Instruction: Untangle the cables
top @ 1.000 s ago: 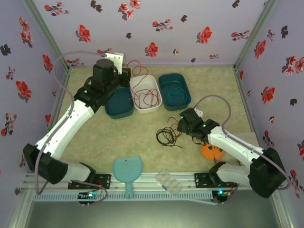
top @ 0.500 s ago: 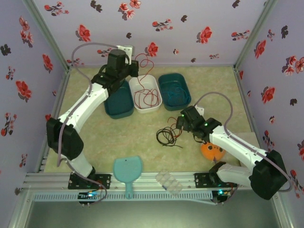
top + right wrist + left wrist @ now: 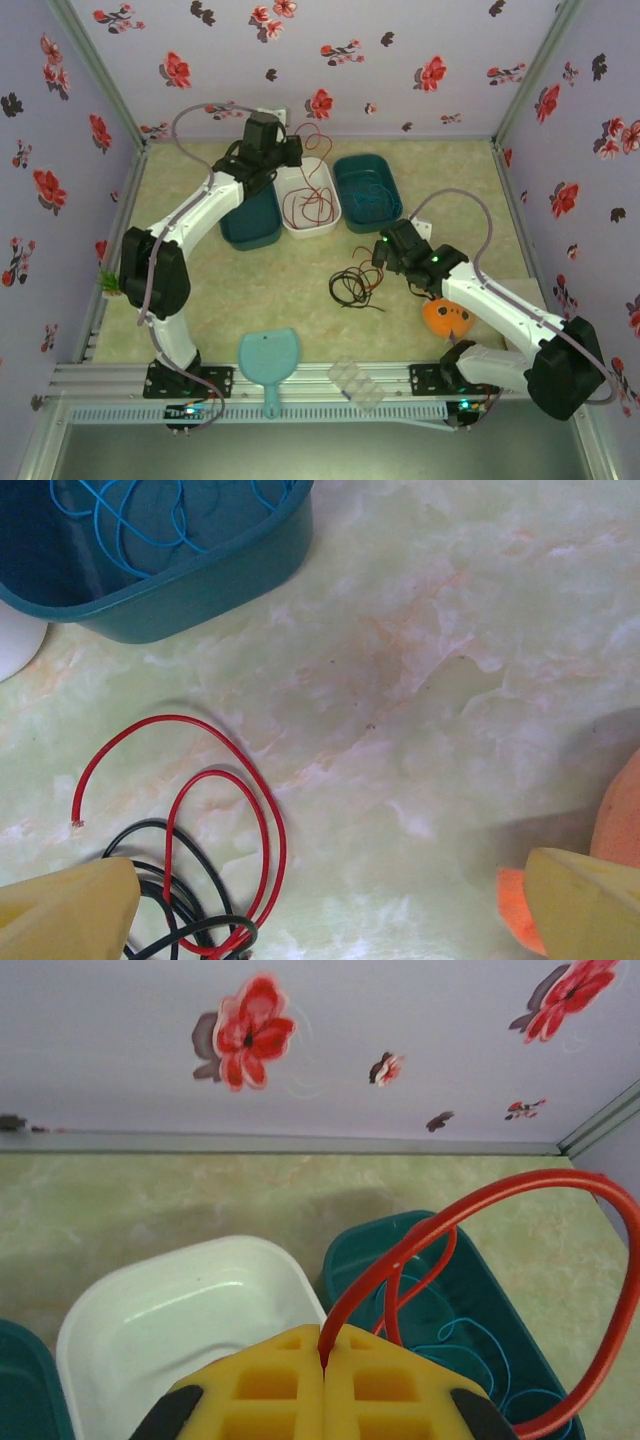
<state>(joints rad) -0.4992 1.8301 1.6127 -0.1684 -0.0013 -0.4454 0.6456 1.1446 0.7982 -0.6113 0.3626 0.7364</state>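
Note:
The red cable should go into the white tub next, because the tub is below my left gripper. My left gripper will lower into the tub with its fingers tilting downward and let go of the cable there.
My left gripper (image 3: 323,1345) is shut on a red cable (image 3: 440,1225) that loops up from its yellow pads. In the top view this left gripper (image 3: 290,150) hangs by the back wall over the white tub (image 3: 325,228), and the red cable (image 3: 305,205) trails down into the tub. A blue cable (image 3: 370,200) lies coiled in the right teal tub (image 3: 392,200). A black cable (image 3: 352,287) tangled with a red piece (image 3: 270,820) lies on the table. My right gripper (image 3: 330,910) stands open just right of that tangle, with nothing between its fingers.
A second teal tub (image 3: 250,220) stands left of the white one. An orange object (image 3: 447,318) lies under my right arm. A light-blue scoop (image 3: 268,358) and a clear plastic tray (image 3: 357,383) sit at the near edge. Flowered walls close in on three sides.
My left arm has moved right along the back wall, carrying the red cable lower over the white tub. My right gripper has opened wider beside the tangle.

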